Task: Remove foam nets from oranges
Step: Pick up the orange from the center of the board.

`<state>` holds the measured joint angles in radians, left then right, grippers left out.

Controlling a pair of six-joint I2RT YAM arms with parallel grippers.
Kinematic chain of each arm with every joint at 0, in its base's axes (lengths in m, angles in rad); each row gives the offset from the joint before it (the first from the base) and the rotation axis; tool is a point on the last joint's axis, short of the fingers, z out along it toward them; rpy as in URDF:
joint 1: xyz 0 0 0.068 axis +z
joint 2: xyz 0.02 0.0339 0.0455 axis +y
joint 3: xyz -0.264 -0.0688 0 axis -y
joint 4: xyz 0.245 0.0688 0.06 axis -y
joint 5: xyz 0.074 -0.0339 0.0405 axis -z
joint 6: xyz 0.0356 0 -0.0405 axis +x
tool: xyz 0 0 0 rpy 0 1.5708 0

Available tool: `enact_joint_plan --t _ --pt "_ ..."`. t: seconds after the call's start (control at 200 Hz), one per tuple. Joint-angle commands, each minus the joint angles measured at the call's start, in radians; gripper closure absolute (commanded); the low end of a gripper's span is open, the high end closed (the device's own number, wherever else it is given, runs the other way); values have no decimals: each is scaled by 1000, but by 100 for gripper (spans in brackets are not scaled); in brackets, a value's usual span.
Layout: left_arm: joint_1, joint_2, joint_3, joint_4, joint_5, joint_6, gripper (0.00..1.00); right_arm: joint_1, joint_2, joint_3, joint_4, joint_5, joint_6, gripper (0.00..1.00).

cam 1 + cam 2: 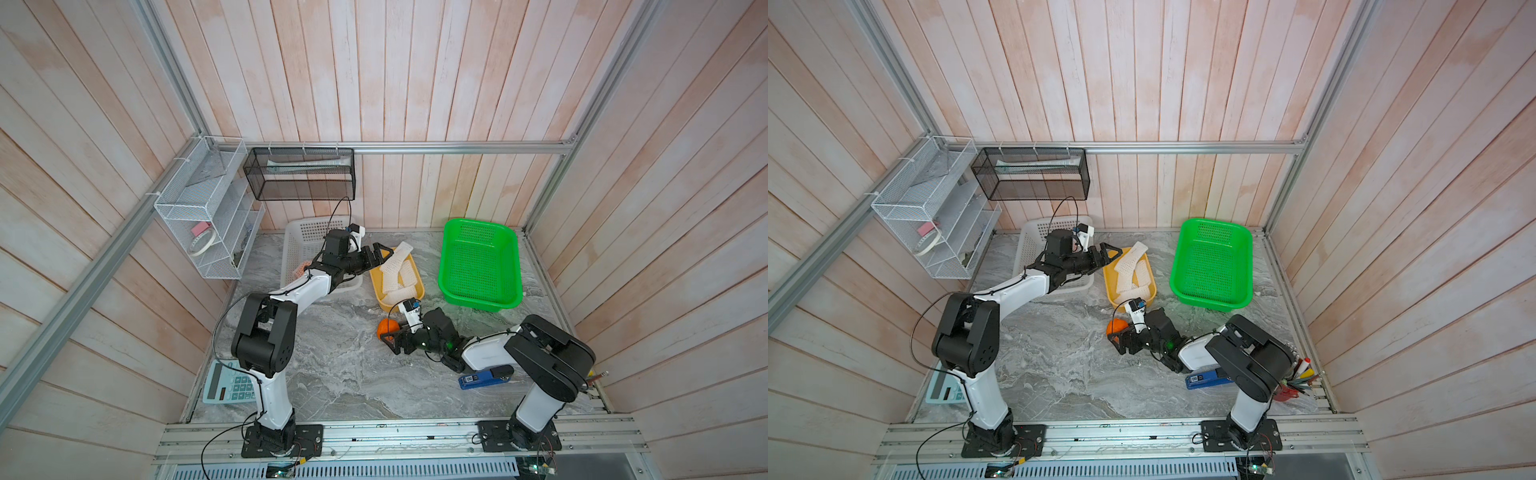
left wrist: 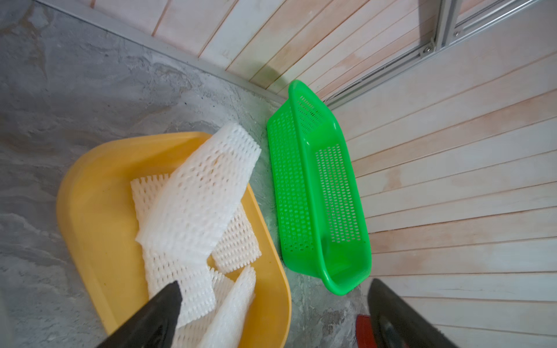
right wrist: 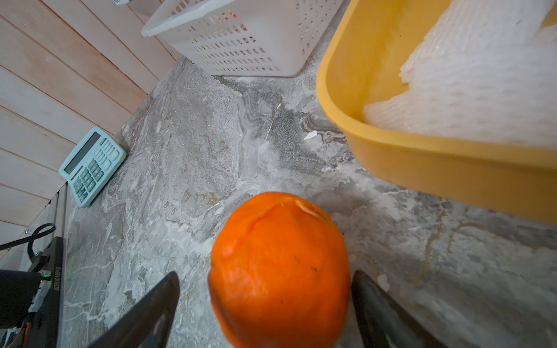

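Observation:
I need to keep my right gripper where it is and close its open fingers onto opposite sides of the bare orange (image 1: 384,326) (image 3: 280,265). The orange is between them, with one finger off its skin.
Several white foam nets (image 1: 397,270) (image 2: 199,195) lie piled in a yellow tray (image 1: 375,286) (image 2: 69,211); one leans over its far rim. My left gripper (image 1: 382,253) (image 2: 275,283) hangs open just above the tray's far-left end, holding nothing. A bare orange (image 1: 384,326) (image 3: 280,265) rests on the marble table in front of the tray. My right gripper (image 1: 390,337) (image 3: 265,274) stands open around it, one finger clearly apart from the skin. A pale orange-pink patch (image 1: 300,270) shows inside the white basket (image 1: 299,237), mostly hidden by my left arm.
A green basket (image 1: 478,266) stands at the back right, right of the yellow tray. A calculator (image 1: 228,384) lies at the front left and a blue stapler (image 1: 482,379) under my right arm. A pen cup (image 1: 1296,382) sits at the right edge. Wire racks (image 1: 208,208) hang on the walls.

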<state>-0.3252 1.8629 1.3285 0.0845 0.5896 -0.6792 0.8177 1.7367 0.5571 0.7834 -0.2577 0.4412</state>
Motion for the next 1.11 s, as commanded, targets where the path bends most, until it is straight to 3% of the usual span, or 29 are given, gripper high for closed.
enact_joint_plan --t 0.0,0.23,0.335,0.445,0.73,0.865,0.945,1.1 --pt "8 -79 58 -46 -7 1 0 12 35 34 -30 27 -5 12" --pt "43 -220 16 -76 -23 0 0 20 42 31 -50 77 -22 19" --pt "82 -294 -24 -105 -47 12 0 28 11 26 -50 88 -33 31" --pt "118 -376 -66 -157 -95 65 0 56 -61 12 -70 145 -44 32" --pt "242 -516 -165 -241 -103 145 0 74 -376 -33 -234 254 -15 41" --pt "287 -554 -195 -270 -111 173 0 70 -655 -78 -366 450 57 42" --pt "307 -554 -200 -279 -100 171 0 15 -769 -22 -508 491 23 42" --pt "311 -534 -188 -298 -91 173 0 -246 -795 98 -718 369 -14 42"
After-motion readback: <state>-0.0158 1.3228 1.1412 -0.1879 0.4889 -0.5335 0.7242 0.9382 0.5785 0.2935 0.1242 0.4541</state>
